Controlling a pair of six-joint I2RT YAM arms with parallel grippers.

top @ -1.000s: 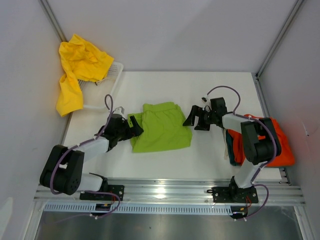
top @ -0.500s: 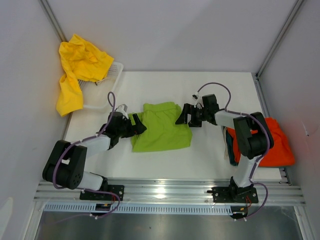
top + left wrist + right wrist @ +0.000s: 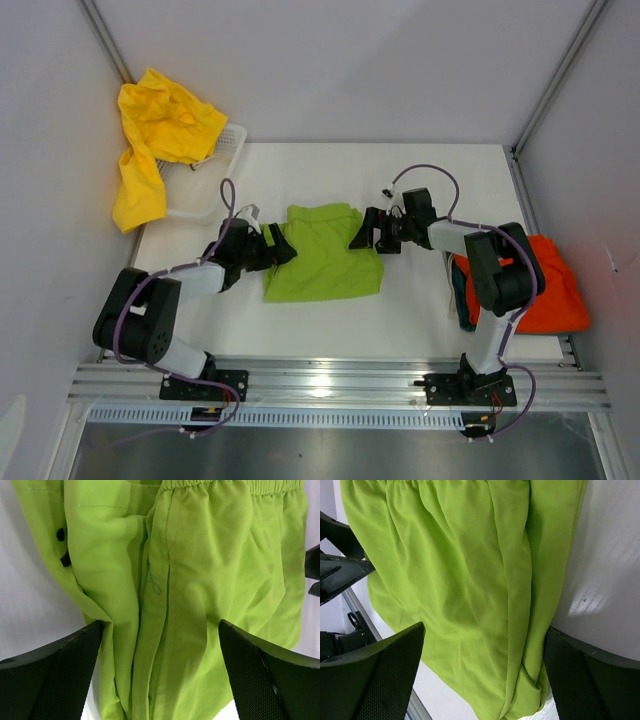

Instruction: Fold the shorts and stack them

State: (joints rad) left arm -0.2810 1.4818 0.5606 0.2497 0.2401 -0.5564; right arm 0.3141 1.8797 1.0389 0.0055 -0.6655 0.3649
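Note:
The bunched folds of green fabric are already between my left gripper's open fingers, so next it will stay at this edge of the shorts and close.
Lime green shorts (image 3: 322, 255) lie folded flat mid-table. My left gripper (image 3: 278, 250) is open at their left edge, its fingers straddling bunched folds of the green fabric (image 3: 200, 570). My right gripper (image 3: 362, 235) is open at the upper right corner, with the fabric's doubled edge (image 3: 470, 580) lying between its jaws. Neither is closed on the cloth. Yellow shorts (image 3: 155, 135) hang over the basket at the back left. Orange-red shorts (image 3: 555, 290) lie on dark teal shorts (image 3: 458, 290) at the right edge, partly hidden by the right arm.
The white plastic basket (image 3: 232, 140) stands at the table's back left corner. Grey walls close in both sides and the back. A metal rail (image 3: 330, 380) runs along the near edge, where both arm bases are bolted.
My right gripper has edged left, further onto the lime shorts' upper right corner. The left gripper has edged up and further onto their left edge. Both stay open.

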